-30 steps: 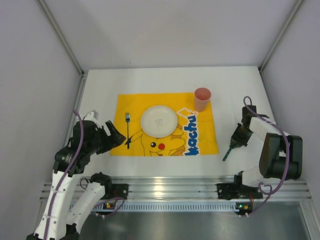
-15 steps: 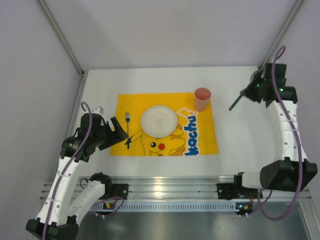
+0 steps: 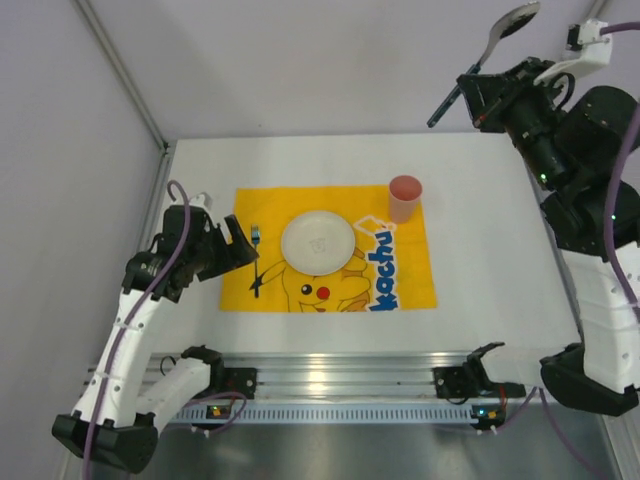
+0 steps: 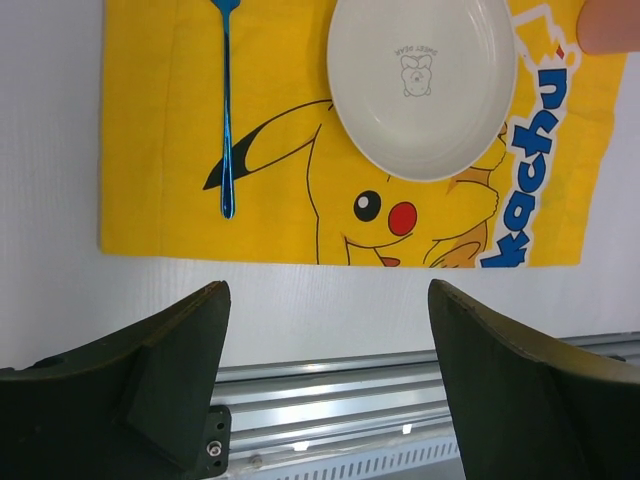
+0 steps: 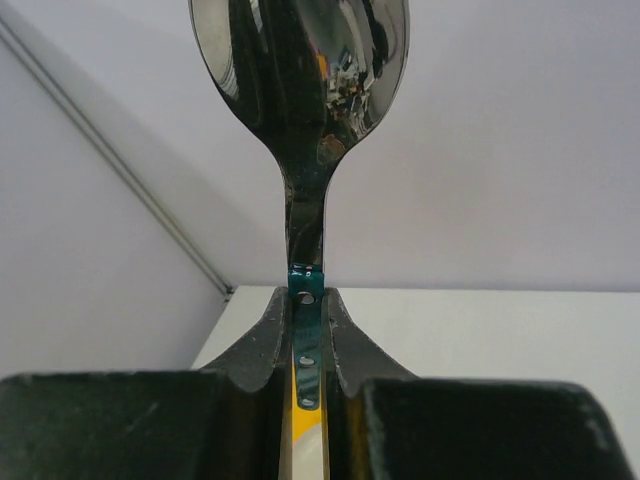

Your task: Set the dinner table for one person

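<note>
The mat opposite the fork is free beside the plate, so my right gripper should next swing down, tilting toward the table, and let go over the blue lettering.
The white dinner table carries a yellow Pikachu mat with a white plate in its middle, a pink cup at its far right corner and a blue-handled fork left of the plate. My right gripper is raised high at the back right, shut on a spoon by its teal handle, bowl pointing up. The right wrist view shows the spoon pinched between the fingers. My left gripper is open and empty, hovering by the mat's left edge near the fork.
A ribbed aluminium rail runs along the table's near edge and also shows in the left wrist view. Grey walls with metal posts enclose the table on three sides. Bare white tabletop lies right of the mat.
My right arm has swung up from the table's right side to high at the back right, carrying the spoon. My left arm has shifted slightly toward the mat.
</note>
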### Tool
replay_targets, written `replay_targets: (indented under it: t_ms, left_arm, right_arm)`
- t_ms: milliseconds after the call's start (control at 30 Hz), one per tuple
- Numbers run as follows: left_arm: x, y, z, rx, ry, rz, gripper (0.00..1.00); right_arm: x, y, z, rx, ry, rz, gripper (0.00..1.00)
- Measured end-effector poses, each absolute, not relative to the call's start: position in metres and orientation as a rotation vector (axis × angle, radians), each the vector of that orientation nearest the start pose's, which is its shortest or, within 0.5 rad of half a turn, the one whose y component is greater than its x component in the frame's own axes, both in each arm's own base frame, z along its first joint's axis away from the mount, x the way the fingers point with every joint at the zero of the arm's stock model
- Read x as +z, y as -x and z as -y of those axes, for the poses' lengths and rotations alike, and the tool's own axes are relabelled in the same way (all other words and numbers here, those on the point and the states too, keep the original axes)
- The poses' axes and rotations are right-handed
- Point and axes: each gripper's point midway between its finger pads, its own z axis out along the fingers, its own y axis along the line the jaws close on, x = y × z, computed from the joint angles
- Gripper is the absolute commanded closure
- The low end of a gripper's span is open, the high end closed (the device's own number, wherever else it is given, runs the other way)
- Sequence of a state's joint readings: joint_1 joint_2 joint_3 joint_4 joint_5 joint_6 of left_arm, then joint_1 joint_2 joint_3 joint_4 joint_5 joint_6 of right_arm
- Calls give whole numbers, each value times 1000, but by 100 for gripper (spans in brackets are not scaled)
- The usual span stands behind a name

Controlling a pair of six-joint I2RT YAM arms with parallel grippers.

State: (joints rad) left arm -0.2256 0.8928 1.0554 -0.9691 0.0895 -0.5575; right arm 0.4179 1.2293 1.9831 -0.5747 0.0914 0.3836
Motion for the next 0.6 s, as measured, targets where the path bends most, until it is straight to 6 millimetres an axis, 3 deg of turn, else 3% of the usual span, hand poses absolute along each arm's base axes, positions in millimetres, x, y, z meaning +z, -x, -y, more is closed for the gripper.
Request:
replay_targets:
  t_ms: [100, 200, 267, 300, 333, 367, 400, 467, 533, 600]
  left_arm:
    - [219, -218, 88, -468, 354, -2389, 14]
    - [220, -214, 84, -454, 361, -2381, 14]
    - [223, -210, 81, -447, 371, -2367, 14]
    - [225, -207, 80, -445, 378, -2357, 14]
    - [227, -204, 78, -444, 385, -2347, 14]
    - [228, -202, 77, -441, 392, -2339, 14]
    - [230, -199, 75, -435, 401, -2330, 14]
    - [232, -193, 70, -423, 420, -2315, 14]
    - [235, -188, 67, -418, 442, -2296, 14]
    - [236, -184, 64, -412, 462, -2282, 14]
  right_arm:
    - [559, -323, -147, 555, -27, -1501, 100]
    - [510, -371, -179, 503, 19, -1683, 100]
    - [455, -404, -209, 464, 67, -1836, 100]
    - [416, -416, -224, 437, 98, -1936, 100]
    - [362, -421, -238, 399, 140, -2073, 100]
    - [326, -421, -245, 374, 170, -2164, 100]
    - [273, -414, -251, 335, 212, -2295, 100]
    - [203, -395, -247, 274, 252, -2482, 100]
    - [150, -372, -239, 234, 267, -2643, 100]
    - [125, -362, -233, 225, 254, -2721, 100]
